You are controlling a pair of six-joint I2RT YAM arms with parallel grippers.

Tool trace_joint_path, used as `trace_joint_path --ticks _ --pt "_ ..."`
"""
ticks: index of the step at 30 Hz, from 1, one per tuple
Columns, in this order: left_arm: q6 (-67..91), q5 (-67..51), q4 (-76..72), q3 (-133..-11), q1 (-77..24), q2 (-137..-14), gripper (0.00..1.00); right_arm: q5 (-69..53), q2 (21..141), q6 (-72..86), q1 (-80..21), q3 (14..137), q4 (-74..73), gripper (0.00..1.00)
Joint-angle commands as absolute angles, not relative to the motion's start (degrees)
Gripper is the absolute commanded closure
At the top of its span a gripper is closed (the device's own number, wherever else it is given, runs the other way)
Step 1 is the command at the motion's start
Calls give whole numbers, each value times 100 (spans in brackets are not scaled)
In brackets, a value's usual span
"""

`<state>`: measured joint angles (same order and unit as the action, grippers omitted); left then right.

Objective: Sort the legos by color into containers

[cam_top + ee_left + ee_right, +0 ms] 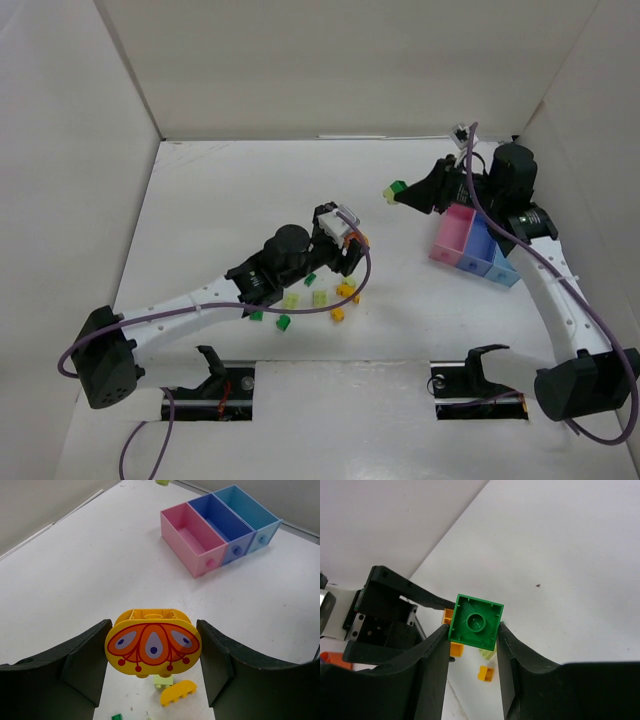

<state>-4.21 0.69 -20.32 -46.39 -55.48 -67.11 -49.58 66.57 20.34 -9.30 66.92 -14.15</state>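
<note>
The robot should next carry the round orange-yellow lego with its left gripper to the right in the top view, over the pink bin, which is the nearest empty one.
My left gripper (153,652) is shut on the round orange-yellow lego (153,641), which has a printed red pattern, and holds it above the table. In the top view this gripper (350,250) is at the middle, over the loose legos (318,298). My right gripper (472,630) is shut on a dark green brick (476,622). In the top view it (400,192) hovers left of the containers (475,248). These are pink (192,537), dark blue (222,522) and light blue (250,510) bins, and all look empty.
Loose green, pale yellow-green and orange-yellow bricks lie under the left gripper: a pale brick (164,681), an orange-yellow curved piece (178,692) and orange-yellow bricks (486,673). White walls (80,150) enclose the table on three sides.
</note>
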Motion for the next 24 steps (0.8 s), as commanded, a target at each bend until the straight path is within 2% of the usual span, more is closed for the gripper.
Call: trace_joint_path --ticks 1,4,6,7,8,12,18,24 --pt "-352 193 -2373 -4597 -5563 -6618 80 -4450 6355 1951 -748 6891 -1388 100" --pt "-299 193 -2443 -4894 -5563 -6916 79 -3598 5951 1951 -414 6786 -1939 100" --pt "-71 272 -2513 -5253 -5563 -7345 76 -2562 5697 1951 -106 6785 -2327 100" --pt "17 272 -2575 -5386 -5563 -7522 76 -2088 5417 2038 -53 6785 -2747 100" --pt "96 142 -2662 -5518 -5563 -7697 76 -1091 5266 2091 -53 6785 -2942 100" --pt "421 -175 -2716 -6414 -5563 -8699 76 885 4607 2294 18 6837 -3743 100" --pt "668 -1228 -2769 -8189 -5563 -10395 76 1932 4026 2355 18 6890 -4376 100" --pt "861 -1767 -2506 -9885 -5563 -11898 75 2127 3858 2355 18 6891 -4570 100"
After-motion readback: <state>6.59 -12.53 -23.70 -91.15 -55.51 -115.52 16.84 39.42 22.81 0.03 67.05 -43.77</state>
